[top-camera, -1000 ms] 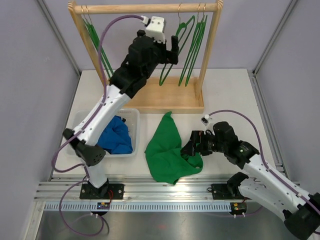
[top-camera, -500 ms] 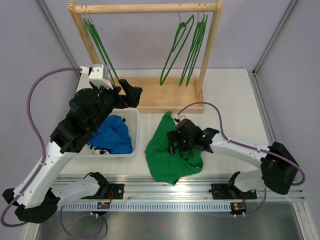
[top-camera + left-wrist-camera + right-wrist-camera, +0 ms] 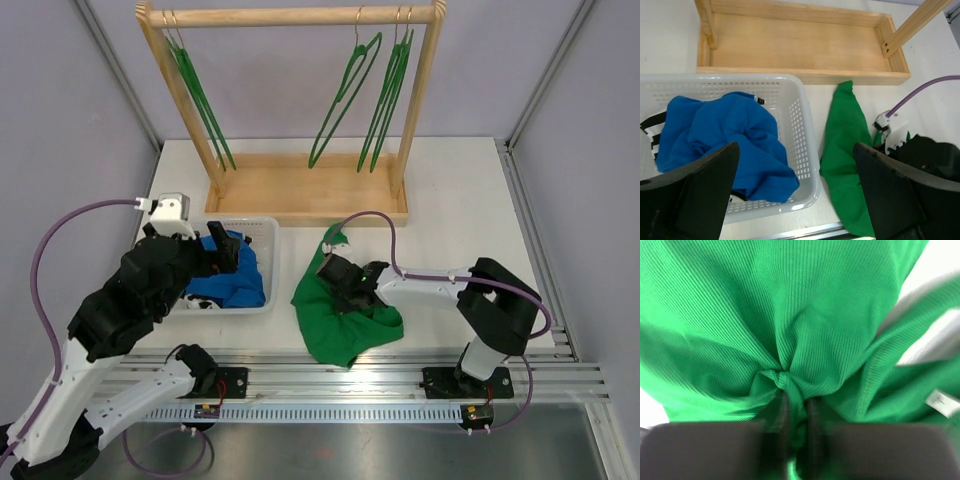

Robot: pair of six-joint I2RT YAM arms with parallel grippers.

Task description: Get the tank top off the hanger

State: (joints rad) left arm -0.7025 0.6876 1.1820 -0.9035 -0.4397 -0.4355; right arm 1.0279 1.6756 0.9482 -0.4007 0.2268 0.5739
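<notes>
Next, my right gripper raises the tank top, carries it left in the top view and releases it down in the white basket, since garments lie there.
The green tank top (image 3: 328, 322) lies crumpled on the table in front of the rack, off any hanger; it also shows in the left wrist view (image 3: 846, 145). My right gripper (image 3: 347, 284) is down on it, shut on a pinched fold of the green ribbed fabric (image 3: 790, 315), which bunches between the two dark fingers (image 3: 796, 407). Bare green hangers (image 3: 338, 98) hang from the wooden rail. My left gripper (image 3: 226, 254) hovers open over the white basket, holding nothing, with its fingers (image 3: 695, 190) spread wide.
The wooden rack (image 3: 290, 16) and its base tray (image 3: 300, 195) stand at the back, with more green hangers (image 3: 205, 100) at its left. A white basket (image 3: 268, 228), rim (image 3: 807, 150), holds a blue garment (image 3: 236, 280) and a striped one. The right arm's purple cable (image 3: 385, 235) arcs over the table.
My left arm has come down from the rack to hover over the basket. My right gripper has slid left onto the tank top and shut on a fold of it.
</notes>
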